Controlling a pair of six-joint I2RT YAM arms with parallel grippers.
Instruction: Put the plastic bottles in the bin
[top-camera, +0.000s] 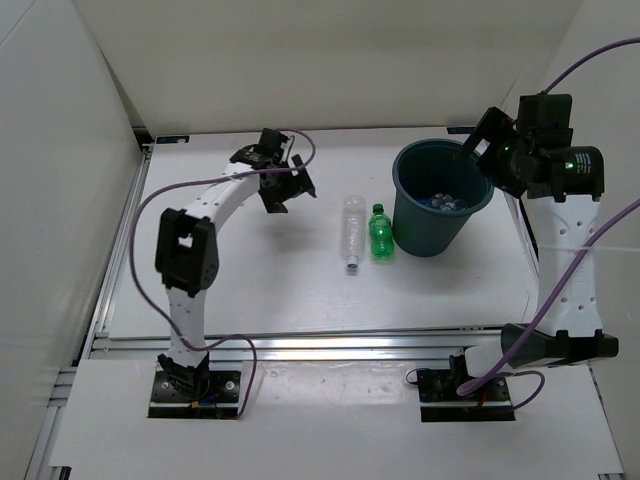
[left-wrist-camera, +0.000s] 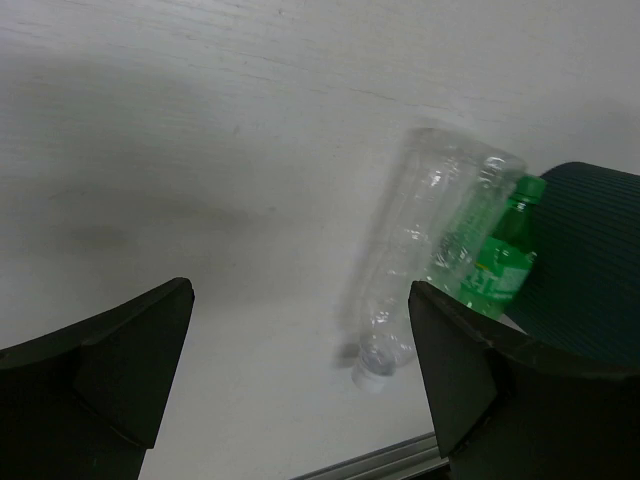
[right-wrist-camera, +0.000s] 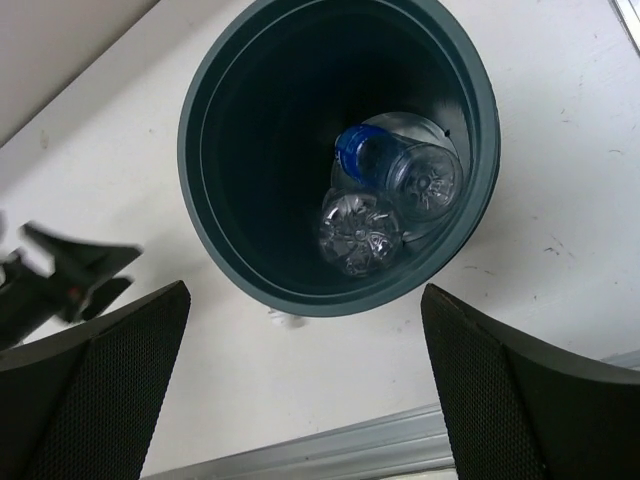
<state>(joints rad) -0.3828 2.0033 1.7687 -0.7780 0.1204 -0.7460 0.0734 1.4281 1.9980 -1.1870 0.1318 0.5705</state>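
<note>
The clear bottle's far end (top-camera: 355, 208) (left-wrist-camera: 445, 175) lies below my left gripper and to its right in the top view. My left gripper moves that way and down astride it next.
A long clear bottle (top-camera: 352, 232) and a short green bottle (top-camera: 381, 232) lie side by side on the table, just left of the dark teal bin (top-camera: 402, 178). In the left wrist view the clear bottle (left-wrist-camera: 430, 250) lies ahead and to the right, with the green bottle (left-wrist-camera: 500, 265) and the bin's wall (left-wrist-camera: 590, 260) behind it. My left gripper (left-wrist-camera: 300, 300) is open and empty, above the table left of the bottles (top-camera: 285, 185). My right gripper (right-wrist-camera: 305, 290) is open and empty above the bin's right rim (top-camera: 480, 145). Two clear bottles (right-wrist-camera: 410, 175) (right-wrist-camera: 360, 232) lie inside the bin (right-wrist-camera: 200, 200).
White walls stand at the back and left. A metal rail (top-camera: 300, 345) runs along the table's near edge. A purple cable (top-camera: 590, 60) loops above the right arm. The left gripper shows at the left edge of the right wrist view (right-wrist-camera: 60, 275).
</note>
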